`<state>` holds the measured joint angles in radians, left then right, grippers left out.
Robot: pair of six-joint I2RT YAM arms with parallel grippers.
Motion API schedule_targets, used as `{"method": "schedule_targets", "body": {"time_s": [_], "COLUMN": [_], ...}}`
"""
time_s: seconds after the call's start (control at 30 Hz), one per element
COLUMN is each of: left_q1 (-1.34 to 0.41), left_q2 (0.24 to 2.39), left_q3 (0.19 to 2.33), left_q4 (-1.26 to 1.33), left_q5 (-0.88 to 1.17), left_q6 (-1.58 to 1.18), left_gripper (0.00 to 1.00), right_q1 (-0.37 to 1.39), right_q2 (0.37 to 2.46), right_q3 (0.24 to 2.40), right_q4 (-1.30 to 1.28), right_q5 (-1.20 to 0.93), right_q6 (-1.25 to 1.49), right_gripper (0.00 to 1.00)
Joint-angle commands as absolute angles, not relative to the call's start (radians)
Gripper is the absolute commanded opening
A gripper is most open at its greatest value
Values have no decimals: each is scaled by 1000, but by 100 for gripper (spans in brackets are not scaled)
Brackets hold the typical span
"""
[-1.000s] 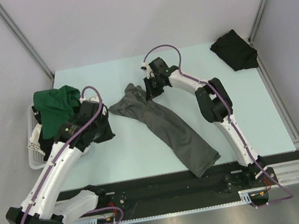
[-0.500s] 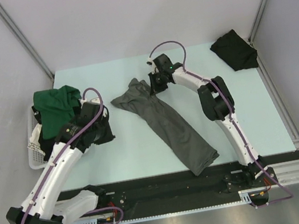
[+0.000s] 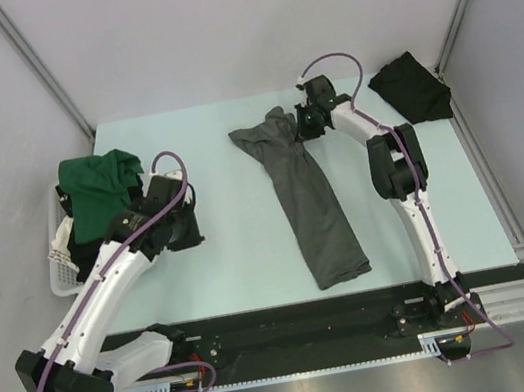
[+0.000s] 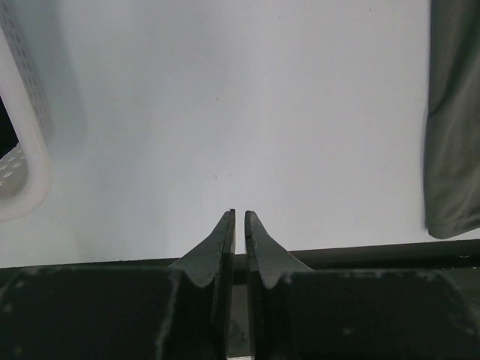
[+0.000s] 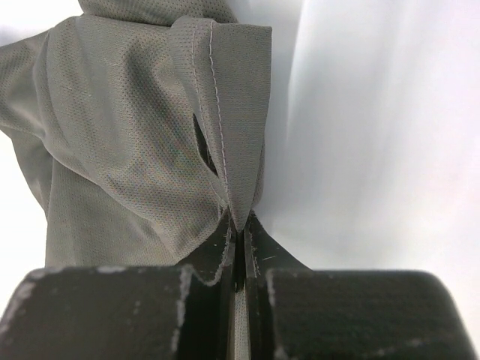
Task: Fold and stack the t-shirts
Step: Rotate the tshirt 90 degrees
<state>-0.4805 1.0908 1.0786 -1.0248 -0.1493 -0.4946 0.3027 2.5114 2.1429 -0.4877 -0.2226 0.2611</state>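
Observation:
The grey t-shirt lies at a slant, so the robot's right gripper will next drag the grey t-shirt's far end toward the black t-shirt and then let go of its hemmed edge.
The dark charcoal grey t-shirt lies as a long bunched strip down the middle of the table. My right gripper is shut on a hemmed edge at its far end. In the right wrist view a fold of the grey cloth runs down into the closed right gripper. The dark green t-shirt hangs over the white basket at the left. The black t-shirt lies neatly folded in the far right corner. Beside the basket, my left gripper hovers over bare table. It is shut to a thin slit, holding nothing.
The basket's slatted wall shows at the left edge of the left wrist view, and the grey t-shirt's side at the right edge. A black rail runs along the table's near edge. Grey walls close in the table on three sides.
My right gripper has moved right and farther back, dragging the grey t-shirt's far end with it, so the shirt now lies straighter. The left arm has barely shifted.

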Motion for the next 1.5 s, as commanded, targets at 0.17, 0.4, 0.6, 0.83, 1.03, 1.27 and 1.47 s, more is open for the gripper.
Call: {"method": "schedule_targets", "body": {"time_s": [0.17,0.4,0.6,0.83,1.03,1.27,1.47], "left_q1": [-485,-486,-485,-486,-505,-597,-725], "left_q2": [1097,1108,1138,1157,1140,1098,1100], "left_q3": [1057,1048,1063,1072,1042,911,842], "left_q4": [-999,-983,-968,-940,-899,-773,-654], "left_q5": [-126,-109,-103,-71,-17,106,120], "left_q6": [-450,-443,-434,-442,-463,-532,-607], "left_gripper": [14,13,13,13,14,15,18], "right_q1": [222,175,164,170,172,192,303], "right_q2": [2514,2470,2480,2471,2386,2136,1847], "right_q3": [2109,2034,2052,2052,2034,1935,1767], "right_q4": [-485,-462,-479,-502,-517,-560,-635], "right_q5": [-89,-80,-107,-97,-68,30,209], "right_q6": [230,232,232,224,215,196,187], "right_gripper": [0,0,0,31,75,100,100]}}
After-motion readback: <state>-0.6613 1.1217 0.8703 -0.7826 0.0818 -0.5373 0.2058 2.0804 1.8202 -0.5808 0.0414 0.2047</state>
